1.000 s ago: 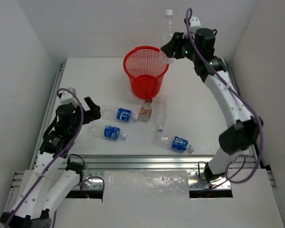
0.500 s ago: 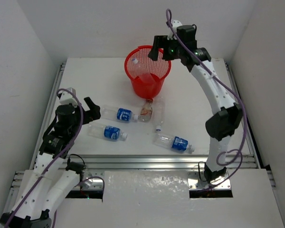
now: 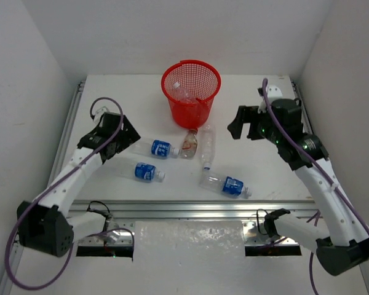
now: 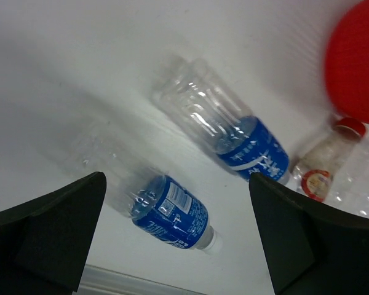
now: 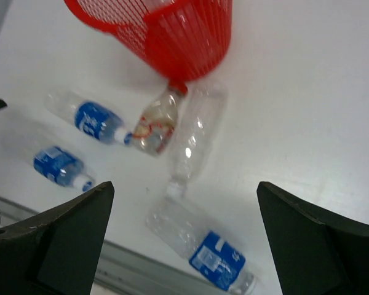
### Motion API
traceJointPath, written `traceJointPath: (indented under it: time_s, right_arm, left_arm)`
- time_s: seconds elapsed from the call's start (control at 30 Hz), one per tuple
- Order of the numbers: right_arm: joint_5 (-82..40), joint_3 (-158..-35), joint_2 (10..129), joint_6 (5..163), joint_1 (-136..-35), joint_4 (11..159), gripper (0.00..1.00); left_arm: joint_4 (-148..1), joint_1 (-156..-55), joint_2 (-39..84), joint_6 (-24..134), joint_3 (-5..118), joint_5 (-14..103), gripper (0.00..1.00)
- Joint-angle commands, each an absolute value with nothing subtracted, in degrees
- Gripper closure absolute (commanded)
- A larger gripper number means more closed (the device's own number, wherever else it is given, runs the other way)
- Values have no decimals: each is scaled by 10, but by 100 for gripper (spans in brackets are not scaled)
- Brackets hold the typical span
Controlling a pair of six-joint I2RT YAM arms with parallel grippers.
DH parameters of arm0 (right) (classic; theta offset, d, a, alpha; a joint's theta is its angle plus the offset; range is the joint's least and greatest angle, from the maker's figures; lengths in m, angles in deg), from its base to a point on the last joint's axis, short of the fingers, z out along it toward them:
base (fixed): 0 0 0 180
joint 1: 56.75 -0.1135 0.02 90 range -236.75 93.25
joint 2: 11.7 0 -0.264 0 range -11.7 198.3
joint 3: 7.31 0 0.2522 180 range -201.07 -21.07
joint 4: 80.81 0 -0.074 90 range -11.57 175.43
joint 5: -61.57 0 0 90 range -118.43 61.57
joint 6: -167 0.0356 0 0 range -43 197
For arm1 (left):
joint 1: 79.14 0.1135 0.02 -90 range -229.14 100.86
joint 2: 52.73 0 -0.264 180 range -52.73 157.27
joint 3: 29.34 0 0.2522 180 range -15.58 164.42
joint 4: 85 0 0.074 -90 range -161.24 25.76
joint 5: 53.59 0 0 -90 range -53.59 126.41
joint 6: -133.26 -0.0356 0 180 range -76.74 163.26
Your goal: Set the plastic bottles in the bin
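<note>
Next I need to lower my left gripper and draw it back onto the clear end (image 3: 124, 167) (image 4: 109, 163) of the blue-labelled pair's nearer bottle, since that end lies below and toward my base.
The red mesh bin (image 3: 200, 78) stands at the back centre with one clear bottle (image 3: 183, 92) inside. Several plastic bottles lie in front of it. Two blue-labelled ones (image 3: 155, 147) (image 3: 142, 171) are on the left, and a brownish-orange-labelled one (image 3: 188, 142) and an unlabelled one (image 3: 206, 146) lie below the bin. A third blue-labelled one (image 3: 227, 185) is nearest the front. My left gripper (image 3: 122, 140) hangs open just left of the two left bottles (image 4: 234, 135) (image 4: 172, 212), holding nothing. My right gripper (image 3: 241, 130) is open and empty, right of the unlabelled bottle (image 5: 197, 135) and above the front one (image 5: 203, 252).
White walls close in the table on the left, back and right. A metal rail (image 3: 190, 209) runs along the front edge just behind the arm bases. The bin (image 5: 172, 31) shows at the top of the right wrist view.
My right gripper opened over the bin, a clear bottle dropped inside, and the arm swung back to the right. My left arm reached forward toward the left blue-labelled bottles.
</note>
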State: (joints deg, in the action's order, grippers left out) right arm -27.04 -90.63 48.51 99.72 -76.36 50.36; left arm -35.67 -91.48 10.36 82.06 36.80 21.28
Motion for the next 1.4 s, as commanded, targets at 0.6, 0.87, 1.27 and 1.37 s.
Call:
traceJointPath:
  time_s: [0.6, 0.87, 1.27, 1.37]
  right_arm:
    - [-214, -752, 400, 1003, -763, 534, 1]
    - [-154, -715, 391, 1018, -763, 575, 1]
    - [63, -662, 408, 1042, -790, 681, 1]
    - [94, -655, 430, 1081, -848, 747, 1]
  left_arm:
    - [-368, -924, 181, 1030, 245, 153, 15]
    - [-448, -924, 178, 1032, 173, 166, 26]
    - [-440, -928, -51, 1015, 111, 265, 92]
    - [-514, -929, -162, 966, 89, 362, 93]
